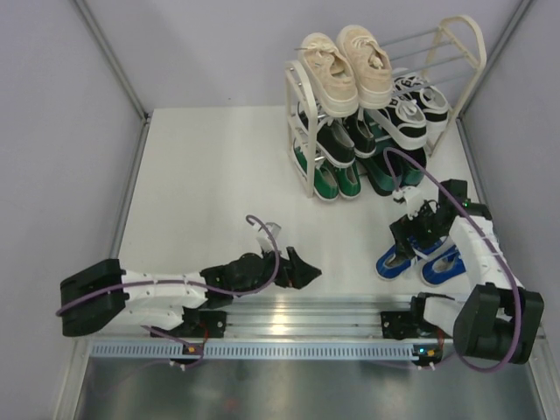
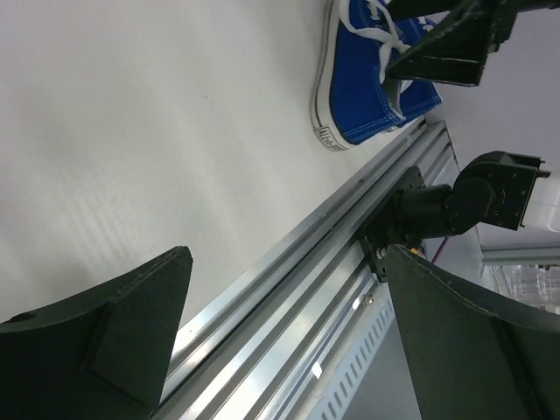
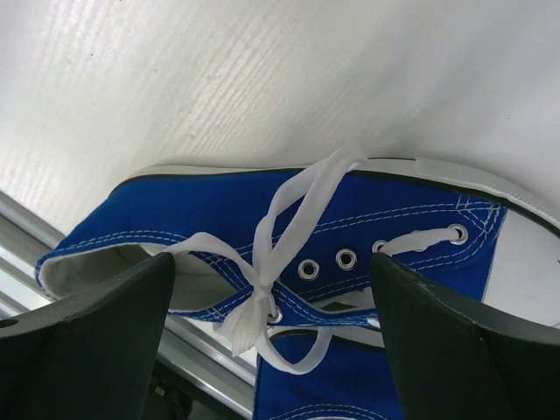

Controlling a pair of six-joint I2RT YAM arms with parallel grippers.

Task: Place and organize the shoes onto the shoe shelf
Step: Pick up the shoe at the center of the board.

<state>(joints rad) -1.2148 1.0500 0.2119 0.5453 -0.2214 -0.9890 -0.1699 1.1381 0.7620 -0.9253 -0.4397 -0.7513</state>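
Note:
My left gripper moves to the right in the top view and down onto the nearer blue shoe's collar by the heel (image 1: 386, 262) (image 2: 353, 107) next. That side of the shoe faces open tabletop.
The shoe shelf (image 1: 293, 114) stands at the far right. Cream sneakers (image 1: 346, 61) sit on its top tier, striped sneakers (image 1: 411, 109) and black sneakers (image 1: 337, 140) on the middle one. Green sneakers (image 1: 328, 179) and dark green loafers (image 1: 381, 171) are at the bottom. The blue pair (image 1: 394, 261) lies on the table at the near right, also in the left wrist view (image 2: 367, 87). My right gripper (image 1: 420, 229) is open just above it, jaws over one blue shoe (image 3: 201, 210), either side of its lace bow (image 3: 262, 262). My left gripper (image 1: 297, 267) is open and empty.
The aluminium rail (image 1: 289, 319) runs along the table's near edge, right under my left gripper (image 2: 289, 332). The right arm's base (image 2: 464, 197) is bolted to it. Grey walls close in the table on the left and right.

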